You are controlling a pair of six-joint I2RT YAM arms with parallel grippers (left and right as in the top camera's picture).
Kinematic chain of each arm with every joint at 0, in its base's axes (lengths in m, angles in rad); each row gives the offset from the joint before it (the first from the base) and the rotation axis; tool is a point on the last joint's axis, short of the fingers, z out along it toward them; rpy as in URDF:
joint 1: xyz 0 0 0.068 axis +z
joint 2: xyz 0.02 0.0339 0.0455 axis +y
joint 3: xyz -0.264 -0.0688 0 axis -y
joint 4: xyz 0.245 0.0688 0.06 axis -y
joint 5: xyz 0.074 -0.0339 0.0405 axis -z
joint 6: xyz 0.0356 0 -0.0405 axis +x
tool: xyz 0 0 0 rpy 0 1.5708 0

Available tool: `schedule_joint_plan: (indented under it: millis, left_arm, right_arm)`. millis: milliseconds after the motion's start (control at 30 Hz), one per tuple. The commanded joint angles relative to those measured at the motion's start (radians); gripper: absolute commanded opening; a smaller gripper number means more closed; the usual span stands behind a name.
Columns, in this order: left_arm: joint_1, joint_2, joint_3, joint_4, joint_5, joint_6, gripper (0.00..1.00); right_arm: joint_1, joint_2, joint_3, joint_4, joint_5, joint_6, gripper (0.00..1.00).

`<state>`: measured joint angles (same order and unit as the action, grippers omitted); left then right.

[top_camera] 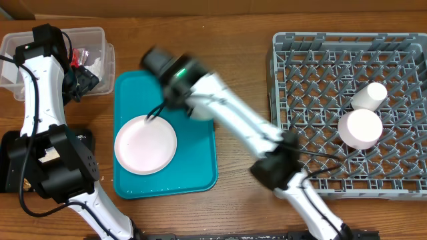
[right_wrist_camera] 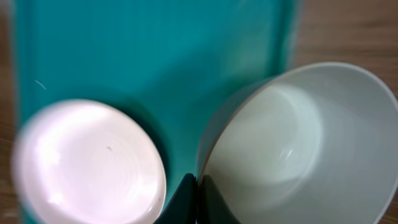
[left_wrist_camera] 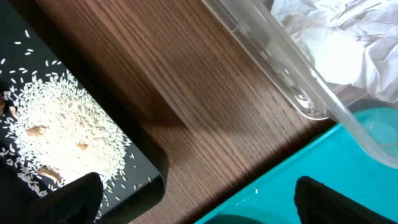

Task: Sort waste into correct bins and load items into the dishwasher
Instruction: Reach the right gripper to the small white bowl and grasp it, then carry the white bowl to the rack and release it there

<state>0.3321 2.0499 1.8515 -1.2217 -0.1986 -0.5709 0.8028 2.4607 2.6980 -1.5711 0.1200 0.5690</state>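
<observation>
My right gripper swings to the right in the overhead view next, tips the bowl and releases it in the rack slots beside the small cup, since they are empty.
My right gripper is shut on the rim of a white bowl over the teal serving tray; in the overhead view the bowl sits half under the blurred arm. The pale plate lies on that tray and also shows in the right wrist view. My left gripper is open and empty, between the black tray holding rice crumbs and brown lumps, and the clear tub holding the napkin. The tub also holds a red wrapper. The grey dish rack stands at the right.
The teal serving tray lies left of centre and shows in the left wrist view. A small white cup and an upturned white bowl rest in the rack. Bare wood lies between the tray and the rack.
</observation>
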Motion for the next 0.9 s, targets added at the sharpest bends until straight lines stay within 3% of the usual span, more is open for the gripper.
schedule_joint_plan:
  millis: [0, 100, 167, 267, 367, 600, 867]
  left_arm:
    - [0.003, 0.000, -0.003, 0.000, -0.007, -0.013, 1.00]
    - [0.003, 0.000, -0.003, 0.000, -0.006, -0.013, 1.00]
    - [0.003, 0.000, -0.003, 0.000, -0.007, -0.013, 1.00]
    - [0.003, 0.000, -0.003, 0.000, -0.007, -0.013, 1.00]
    - [0.003, 0.000, -0.003, 0.000, -0.006, -0.013, 1.00]
    - [0.003, 0.000, -0.003, 0.000, -0.007, -0.013, 1.00]
    - [0.003, 0.000, -0.003, 0.000, -0.007, -0.013, 1.00]
  right_arm:
    - [-0.210, -0.249, 0.135, -0.062, -0.096, 0.007, 0.04]
    - [-0.418, -0.324, 0.142, -0.121, -0.255, -0.043, 0.04]
    - [-0.566, -0.339, 0.142, -0.123, -0.447, -0.170, 0.04]
    - [-0.771, -0.338, 0.110, -0.123, -0.714, -0.241, 0.04]
    - [-0.903, -0.338, 0.027, -0.123, -0.869, -0.303, 0.04]
    - [-1.069, -0.338, -0.287, -0.109, -1.017, -0.470, 0.04]
    - [-1.179, -0.338, -0.637, 0.113, -1.224, -0.518, 0.04]
